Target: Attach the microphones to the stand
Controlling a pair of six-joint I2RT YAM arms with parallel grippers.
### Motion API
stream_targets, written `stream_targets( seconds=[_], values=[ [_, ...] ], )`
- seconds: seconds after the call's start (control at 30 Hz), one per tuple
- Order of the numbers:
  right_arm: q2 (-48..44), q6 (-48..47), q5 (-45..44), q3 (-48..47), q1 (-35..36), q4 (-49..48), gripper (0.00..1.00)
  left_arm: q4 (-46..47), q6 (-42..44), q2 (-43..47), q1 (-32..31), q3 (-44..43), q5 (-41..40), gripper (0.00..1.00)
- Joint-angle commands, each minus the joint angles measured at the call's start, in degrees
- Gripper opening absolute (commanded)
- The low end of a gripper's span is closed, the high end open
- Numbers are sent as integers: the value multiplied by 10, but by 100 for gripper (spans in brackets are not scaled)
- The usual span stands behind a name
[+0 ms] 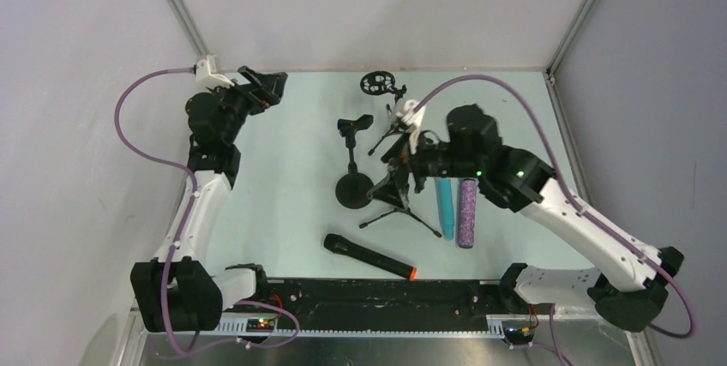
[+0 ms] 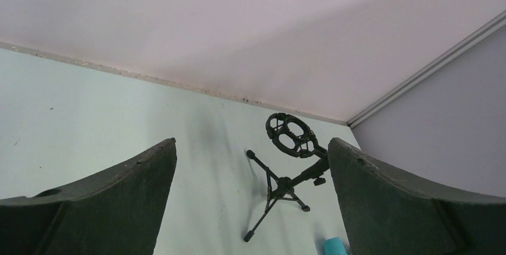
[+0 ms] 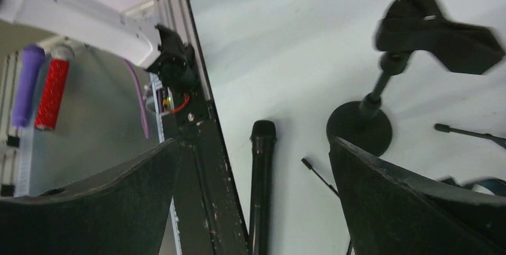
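Note:
My right gripper goes down and back toward the table's front edge next, onto the black microphone's handle (image 1: 358, 251) (image 3: 262, 158) next to its head, where empty table leaves finger room.
The black microphone (image 1: 369, 256) with the orange-red end lies near the front edge; it also shows in the right wrist view (image 3: 261, 177). The cyan microphone (image 1: 444, 203) and the glittery purple microphone (image 1: 467, 212) lie side by side at centre right. A round-base stand (image 1: 353, 188) with a clip (image 3: 438, 28) stands mid-table. A tripod with a ring mount (image 2: 291, 135) stands at the back. A second tripod (image 1: 401, 210) sits under my right gripper (image 1: 401, 169), which is open and empty (image 3: 253, 147). My left gripper (image 1: 264, 85) is open and empty at the back left (image 2: 252, 144).
A black rail (image 1: 369, 293) runs along the table's front edge. White walls with metal corner posts (image 1: 176, 2) close the back and sides. Red and purple microphones (image 3: 51, 94) lie beyond the rail. The cyan microphone's end (image 2: 336, 246) shows by my left gripper's right finger.

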State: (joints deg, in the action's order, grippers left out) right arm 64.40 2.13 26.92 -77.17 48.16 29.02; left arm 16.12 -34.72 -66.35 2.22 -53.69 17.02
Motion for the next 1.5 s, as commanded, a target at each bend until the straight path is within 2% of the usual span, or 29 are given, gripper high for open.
stream_targets(
  seconds=[0.0, 0.17, 0.3, 0.57, 0.93, 1.1, 1.23, 1.3, 1.47],
  values=[
    [38, -63, -69, -18, 75, 49, 100, 14, -8, 2, 6, -17, 8, 100],
    [109, -91, -154, -31, 155, 117, 100, 13, -8, 2, 7, -17, 8, 100],
    [167, -88, -193, -41, 185, 161, 100, 14, -9, 2, 7, -17, 8, 100],
    [253, -78, -203, -44, 221, 169, 99, 14, -10, 1, 7, -18, 8, 100],
    [410, -71, -244, -113, 277, 206, 99, 14, -7, 0, 8, -16, 6, 100],
    [473, -64, -327, -133, 286, 230, 100, 13, -8, -1, 10, -17, 6, 100],
    [504, -60, -338, -133, 284, 234, 100, 13, -9, -2, 11, -16, 6, 100],
    [521, -56, -333, -132, 282, 235, 98, 13, -9, -3, 12, -16, 6, 100],
    [554, -52, -288, -130, 274, 233, 86, 13, -10, -4, 12, -17, 8, 100]
  ],
)
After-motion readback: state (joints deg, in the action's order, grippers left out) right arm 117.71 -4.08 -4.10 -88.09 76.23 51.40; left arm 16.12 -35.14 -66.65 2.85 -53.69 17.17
